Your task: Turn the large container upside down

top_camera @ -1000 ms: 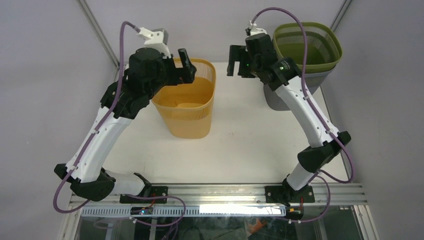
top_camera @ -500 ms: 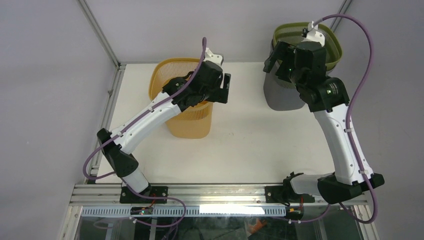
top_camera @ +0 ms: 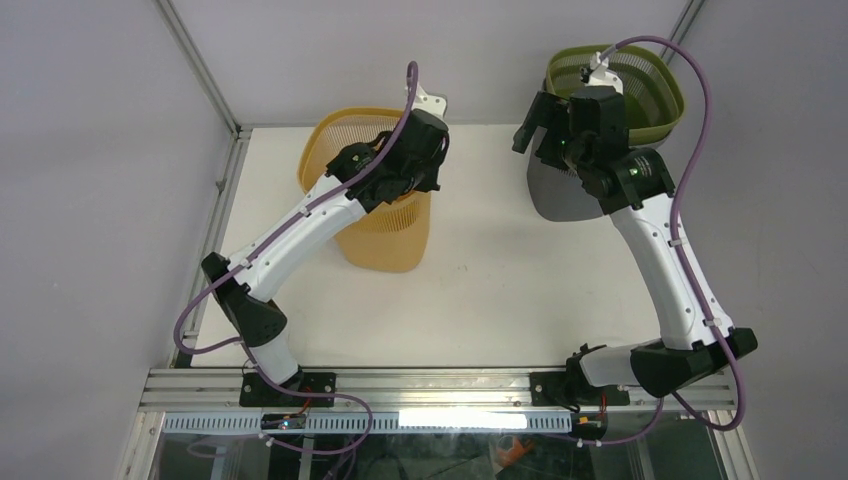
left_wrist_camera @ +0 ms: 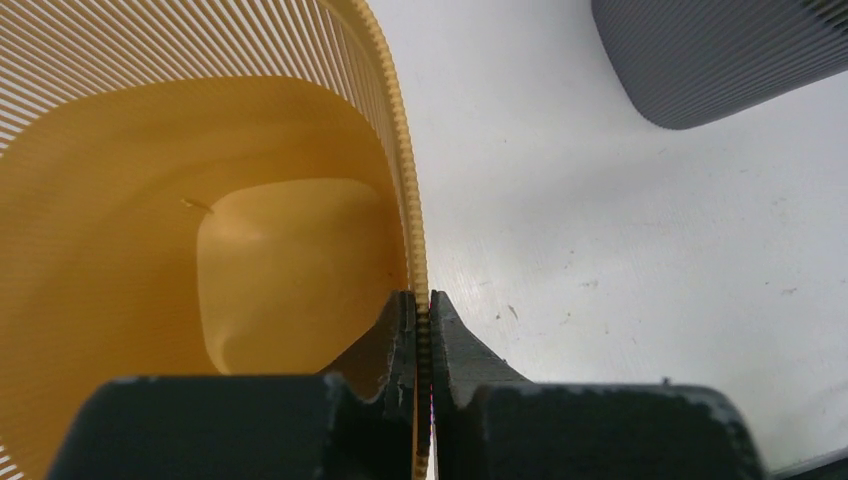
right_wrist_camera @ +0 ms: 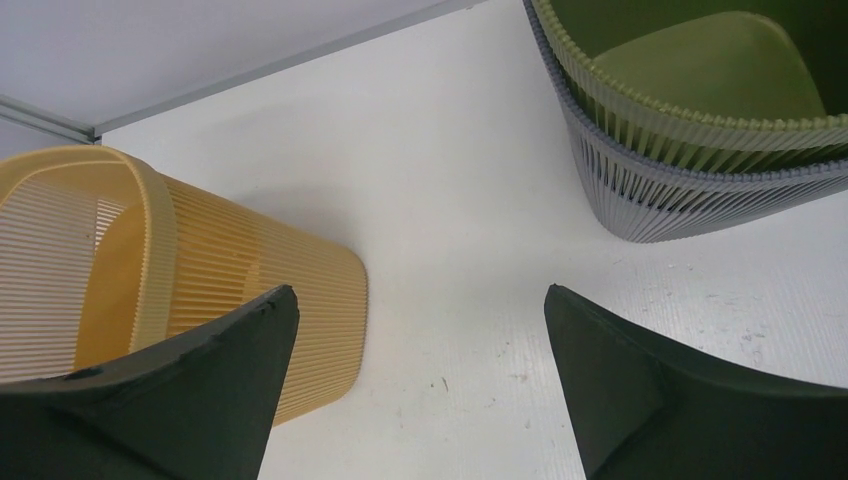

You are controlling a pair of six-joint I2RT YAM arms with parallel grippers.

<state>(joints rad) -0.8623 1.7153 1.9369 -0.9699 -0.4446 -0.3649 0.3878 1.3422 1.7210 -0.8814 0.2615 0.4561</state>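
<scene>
Next, my left gripper swings left in the top view toward the basket's opposite rim (top_camera: 306, 156), tipping the basket sideways before releasing it, since the basket's opening faces up.
The large container is a yellow slatted basket (top_camera: 385, 240), standing upright with its mouth up at the table's back left. My left gripper (top_camera: 430, 172) is shut on its right rim. In the left wrist view the ribbed rim (left_wrist_camera: 404, 180) runs between the two black fingers, one inside the basket and one outside, at my left gripper (left_wrist_camera: 421, 300). My right gripper (top_camera: 528, 135) hangs open above the table between the basket and the grey bin. The right wrist view shows my right gripper (right_wrist_camera: 420, 290) with only bare table between its fingers and the yellow basket (right_wrist_camera: 230, 270) to its left.
A green slatted basket (top_camera: 640, 100) sits nested in a grey bin (top_camera: 560, 200) at the back right corner, also in the right wrist view as green basket (right_wrist_camera: 700, 70) in grey bin (right_wrist_camera: 650, 200). Frame posts and walls border the white table (top_camera: 480, 290).
My left arm swung from the basket's left side to its right rim and the gripper shut on that rim. My right arm moved right, nearer the green basket, and stayed open.
</scene>
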